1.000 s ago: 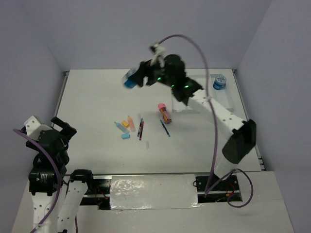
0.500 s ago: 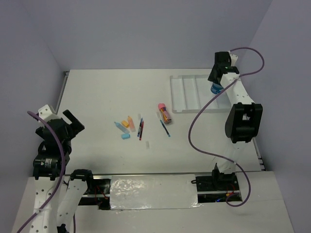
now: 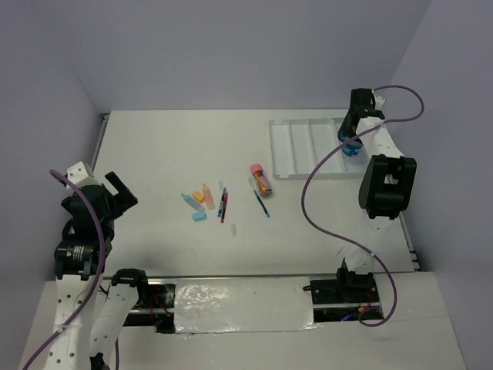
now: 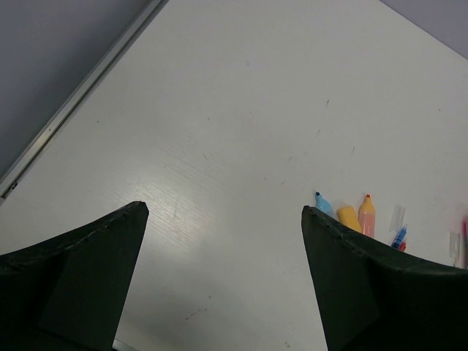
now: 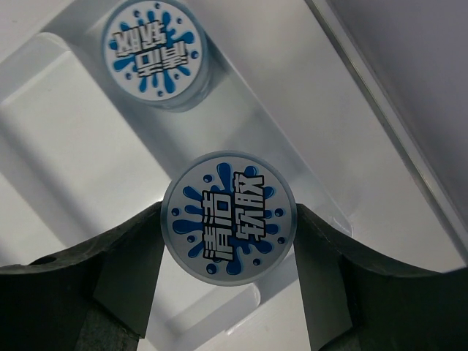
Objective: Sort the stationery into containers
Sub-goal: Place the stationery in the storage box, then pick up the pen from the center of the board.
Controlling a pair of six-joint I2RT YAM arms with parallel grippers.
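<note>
The held tub will go down next onto the free bottom of the tray's end section beside the matching tub. My right gripper will lower it there, then let it go.
My right gripper (image 5: 228, 235) is shut on a round tub with a blue splash-patterned top (image 5: 228, 223), held over the rightmost compartment of the white divided tray (image 3: 296, 150). A second, matching tub (image 5: 153, 50) lies in that same compartment, farther along. In the top view the right gripper (image 3: 353, 141) hangs over the tray's right end. Loose stationery lies mid-table: a pink marker (image 3: 260, 177), an orange marker (image 3: 208, 193), a light-blue marker (image 3: 189, 200), thin pens (image 3: 223, 204). My left gripper (image 3: 115, 193) stands open and empty at the left, far from them.
The left wrist view shows bare table between the fingers, with the light-blue marker (image 4: 324, 204) and the orange marker (image 4: 366, 214) off to the right. A small light-blue eraser (image 3: 199, 216) and a blue pen (image 3: 262, 203) lie among the loose items. The table's metal edge (image 4: 73, 110) runs along the left.
The right arm has swung from the table's far middle to the tray's right end, carrying the tub. The left arm has shifted slightly, still open.
</note>
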